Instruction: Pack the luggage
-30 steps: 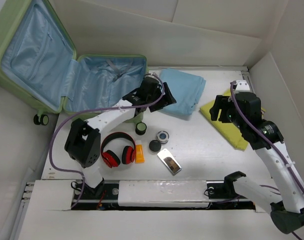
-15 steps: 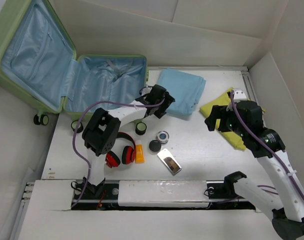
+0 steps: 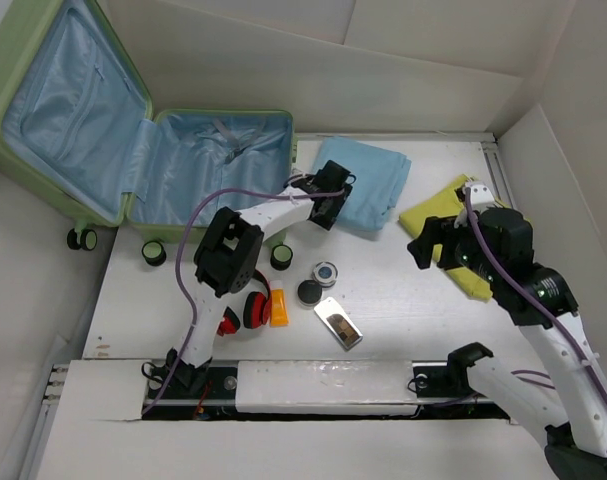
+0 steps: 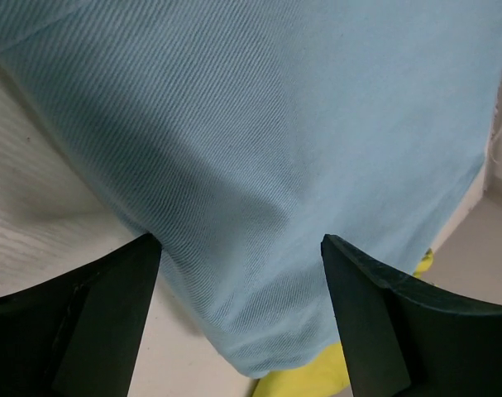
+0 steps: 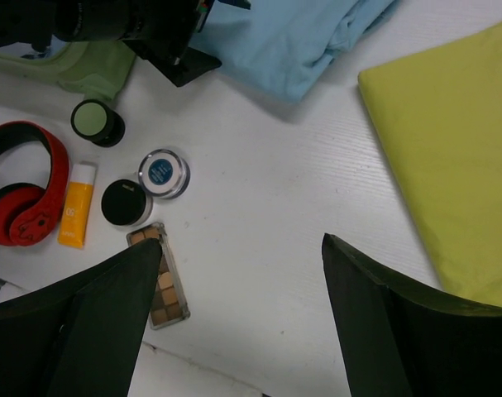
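I need to lower my left gripper next around the light blue cloth's near fold toward the cloth's near corner (image 3: 353, 217) (image 4: 231, 304). Then I need to close it there.
The luggage (image 3: 103, 130) lies open at the far left, a pale green shell with blue lining. A folded light blue cloth (image 3: 373, 180) lies just right of it. My left gripper (image 3: 339, 203) hovers open at that cloth's near-left edge; in the left wrist view the blue cloth (image 4: 259, 124) fills the space between the open fingers of the left gripper (image 4: 242, 248). A yellow cloth (image 3: 458, 235) lies further right. My right gripper (image 3: 428, 245) hangs open at its left edge, over bare table, and the right wrist view shows nothing held by the right gripper (image 5: 242, 248).
Near the table's front lie red headphones (image 5: 23, 182), an orange tube (image 5: 75, 215), a makeup palette (image 5: 160, 285), a blue-lidded jar (image 5: 163, 172) and a black jar (image 5: 125, 202), with a green-capped luggage wheel just behind them (image 5: 96, 121). Two green-capped wheels of the luggage show at its near edge. White walls enclose the table.
My left gripper has dropped and turned at the blue cloth's edge. My right gripper has opened wider and shifted down-left, toward the yellow cloth's left edge.
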Controlling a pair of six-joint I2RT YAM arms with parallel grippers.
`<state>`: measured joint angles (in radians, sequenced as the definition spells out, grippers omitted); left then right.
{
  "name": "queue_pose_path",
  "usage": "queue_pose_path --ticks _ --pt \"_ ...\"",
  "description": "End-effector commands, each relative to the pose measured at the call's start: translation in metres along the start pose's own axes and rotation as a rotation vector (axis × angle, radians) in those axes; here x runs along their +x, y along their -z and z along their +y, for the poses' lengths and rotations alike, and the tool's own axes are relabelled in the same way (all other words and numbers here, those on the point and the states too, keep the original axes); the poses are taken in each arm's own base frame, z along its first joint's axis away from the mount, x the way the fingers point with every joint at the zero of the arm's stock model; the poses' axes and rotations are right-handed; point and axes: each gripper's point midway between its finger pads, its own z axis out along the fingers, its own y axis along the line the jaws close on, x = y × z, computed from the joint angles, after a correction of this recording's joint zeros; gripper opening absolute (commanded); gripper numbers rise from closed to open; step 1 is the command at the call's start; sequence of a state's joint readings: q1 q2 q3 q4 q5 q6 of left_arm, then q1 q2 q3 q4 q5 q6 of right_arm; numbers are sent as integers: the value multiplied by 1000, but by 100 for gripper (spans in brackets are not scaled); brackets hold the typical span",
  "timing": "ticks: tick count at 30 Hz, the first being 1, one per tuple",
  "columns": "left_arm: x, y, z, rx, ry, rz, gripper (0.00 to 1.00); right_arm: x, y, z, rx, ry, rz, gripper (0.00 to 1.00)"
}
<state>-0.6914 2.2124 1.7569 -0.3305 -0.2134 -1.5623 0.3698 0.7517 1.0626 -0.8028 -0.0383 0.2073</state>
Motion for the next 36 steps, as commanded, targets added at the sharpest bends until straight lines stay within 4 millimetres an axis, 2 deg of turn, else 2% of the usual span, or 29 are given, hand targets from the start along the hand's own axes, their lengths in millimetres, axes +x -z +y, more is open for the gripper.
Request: queue_pose_path --ticks 1,3,4,5,6,7,8,9,11,14,15,17,19,20,22,23,24,25,30,32,33,35,36 --pt "5 11 12 -109 -10 -72 75 -13 7 10 -47 22 -50 85" --pt "12 19 10 -103 -73 -92 75 -15 13 11 -52 32 -72 85" --pt "6 29 7 -92 -91 -138 75 -19 18 14 -64 46 -90 85" --pt "3 27 11 -102 -97 -153 75 -20 18 12 -55 45 -92 85" --pt "7 34 11 -95 -92 -147 75 -17 18 11 -53 45 -83 85" --pt "10 35 18 -109 -74 -130 75 -18 21 13 -63 58 -90 85" --pt "12 27 37 -149 -66 -123 75 -18 21 13 -63 58 -90 85" --pt "17 33 37 -136 -52 -108 75 -15 21 13 -61 58 -82 85" --pt "22 29 45 -144 -15 -108 75 -16 24 15 -71 62 -90 85" --pt "21 26 44 -148 24 -125 75 -7 28 19 -96 81 -74 85" --pt "21 29 32 -124 43 -121 75 -8 31 19 -99 81 -84 85" --pt "17 17 33 -134 58 -140 75 -3 32 22 -116 85 -72 85" --pt "15 11 23 -119 108 -145 75 -2 35 26 -135 90 -79 85" --pt "18 0 25 -123 106 -146 75 0 38 27 -145 95 -78 85" --pt "22 -5 19 -119 141 -138 75 0 39 30 -156 100 -75 85" --pt "23 -12 24 -135 160 -144 75 3 39 31 -164 114 -65 85" --pt "23 -12 24 -135 160 -144 75 5 42 31 -164 114 -65 85" --pt "23 -11 10 -89 177 -142 75 2 45 34 -178 128 -75 85" --pt "13 -24 14 -96 216 -157 75 6 52 35 -187 151 -71 85" --pt "17 -30 10 -70 228 -141 70 2 57 37 -196 158 -89 85" --pt "18 -31 7 -56 233 -138 59 4 57 34 -182 157 -83 85" --pt "17 -43 15 -68 216 -132 49 4 57 36 -191 162 -81 85" --pt "20 -43 11 -54 204 -119 40 1 59 36 -185 161 -92 85"
